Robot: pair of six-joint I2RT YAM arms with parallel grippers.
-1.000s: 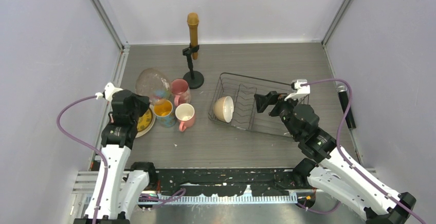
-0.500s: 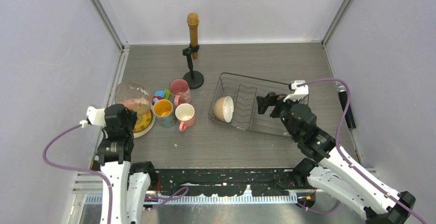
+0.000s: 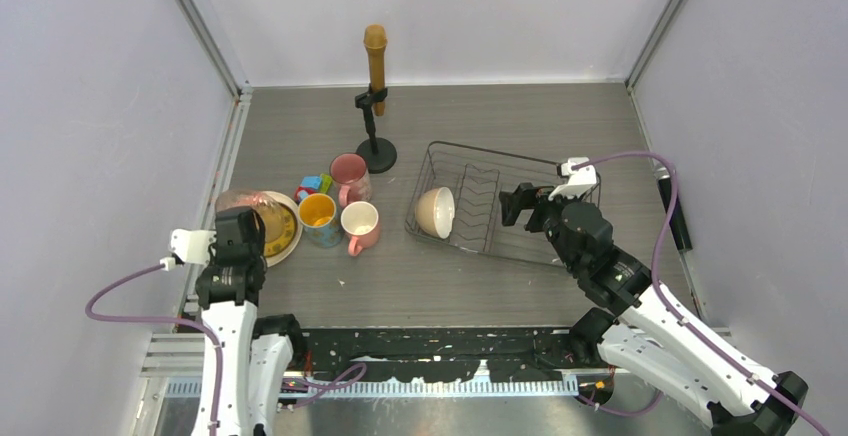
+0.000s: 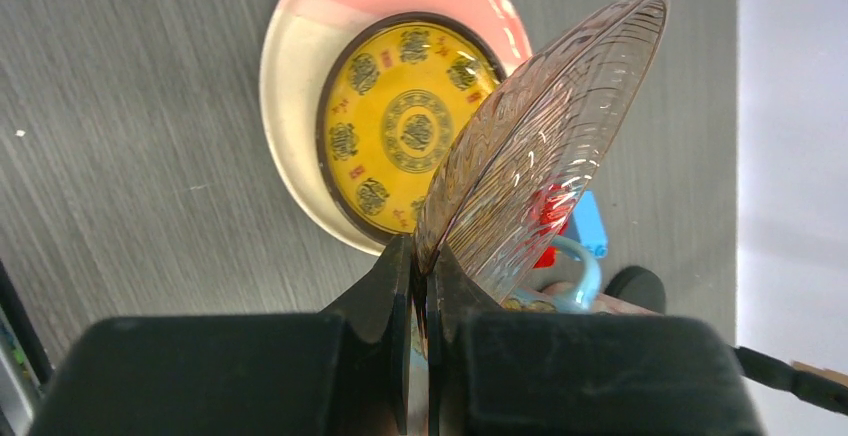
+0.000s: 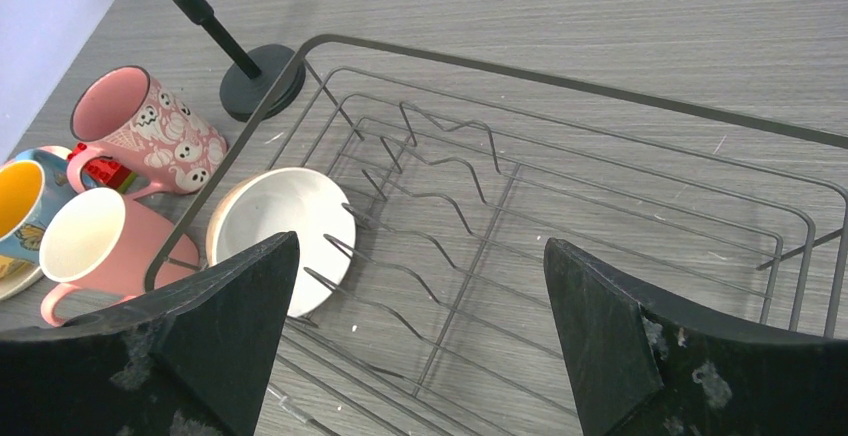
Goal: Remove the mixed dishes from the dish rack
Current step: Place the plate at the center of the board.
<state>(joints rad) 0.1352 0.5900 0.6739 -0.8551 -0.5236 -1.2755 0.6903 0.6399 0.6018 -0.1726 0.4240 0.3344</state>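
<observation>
My left gripper comes down next until the tilted glass dish meets the yellow patterned plate (image 4: 400, 126), empty below the gripper, and releases the rim of the glass dish there.
My left gripper (image 4: 425, 266) is shut on the rim of a clear brownish ribbed glass dish (image 4: 540, 146). It holds the dish tilted over the small yellow patterned plate (image 4: 400, 126), which lies on the large pink-and-cream plate (image 4: 290, 86). In the top view the left gripper (image 3: 240, 231) is at the near left beside the plates (image 3: 280, 228). My right gripper (image 3: 515, 203) is open and empty over the dish rack (image 3: 500, 152). A cream bowl (image 3: 436, 211) leans on its side in the rack's left end, and it also shows in the right wrist view (image 5: 275, 231).
Two pink mugs (image 3: 349, 173) (image 3: 359, 226) and a mug with yellow inside (image 3: 318, 218) stand between the plates and the rack. Toy blocks (image 3: 315, 185) lie behind them. A microphone stand (image 3: 375, 86) is at the back. A black object (image 3: 672, 211) lies along the right wall.
My left arm has pulled back toward the near left, carrying the glass dish from beside the mugs down over the stacked plates. The right gripper has barely moved.
</observation>
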